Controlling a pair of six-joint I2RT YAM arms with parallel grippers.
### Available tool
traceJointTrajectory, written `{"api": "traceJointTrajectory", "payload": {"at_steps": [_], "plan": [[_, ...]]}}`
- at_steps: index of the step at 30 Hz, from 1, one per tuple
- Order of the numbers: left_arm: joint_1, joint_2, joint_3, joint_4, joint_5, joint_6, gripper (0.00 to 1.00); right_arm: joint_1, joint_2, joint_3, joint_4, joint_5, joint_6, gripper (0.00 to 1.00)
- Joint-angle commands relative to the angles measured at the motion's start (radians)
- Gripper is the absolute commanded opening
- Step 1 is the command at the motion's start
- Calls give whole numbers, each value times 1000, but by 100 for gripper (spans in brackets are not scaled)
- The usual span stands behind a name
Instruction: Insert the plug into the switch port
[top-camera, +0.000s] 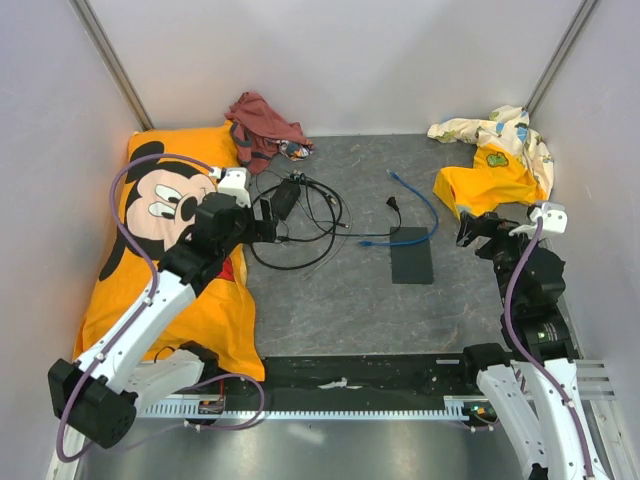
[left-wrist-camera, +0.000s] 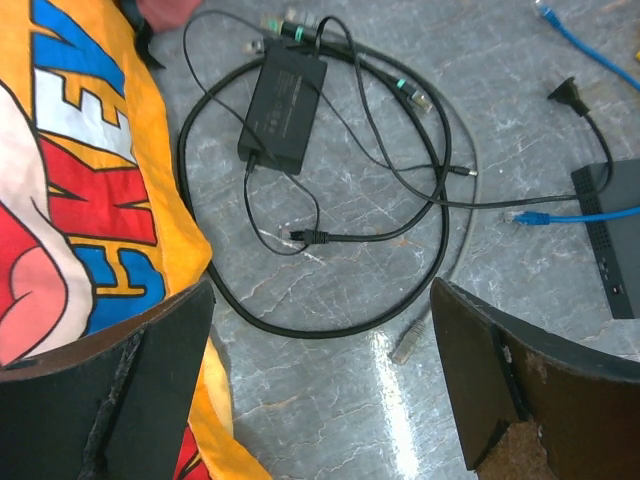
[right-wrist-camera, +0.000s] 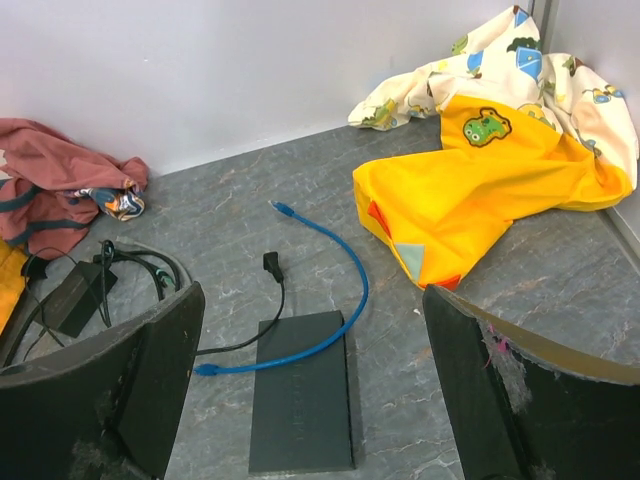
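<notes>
My left gripper reaches outward and down astride the adapter brick's near-end cord next. The cord lies below and outward of it, and bare floor leaves its fingers room.
The switch is a thin, flat black box lying on the grey floor at centre right; it also shows in the right wrist view and at the right edge of the left wrist view, where small ports line its side. A blue cable lies across its far corner, with one blue plug on the floor just left of the box. My left gripper hangs open over the cable tangle, holding nothing. Right of the switch, my right gripper is open and empty.
A black adapter brick sits among looped black cords. Nearby lie a grey plug and a black power plug. An orange Mickey pillow fills the left, a red cloth the back, and a yellow garment the back right.
</notes>
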Motion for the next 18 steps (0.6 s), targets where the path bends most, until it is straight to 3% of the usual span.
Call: {"api": "traceJointTrajectory", "payload": {"at_steps": [1,12,18], "plan": [[25,73,69,-10,60,-63,95,11,-28,-7,40,-5,-23,98],[69,449,267,-111,3,-201,95,34,-46,-47,73,-6,-13,98],[138,704,381,-104,71,-221,94,50,-69,-57,75,5,-14,98]]}}
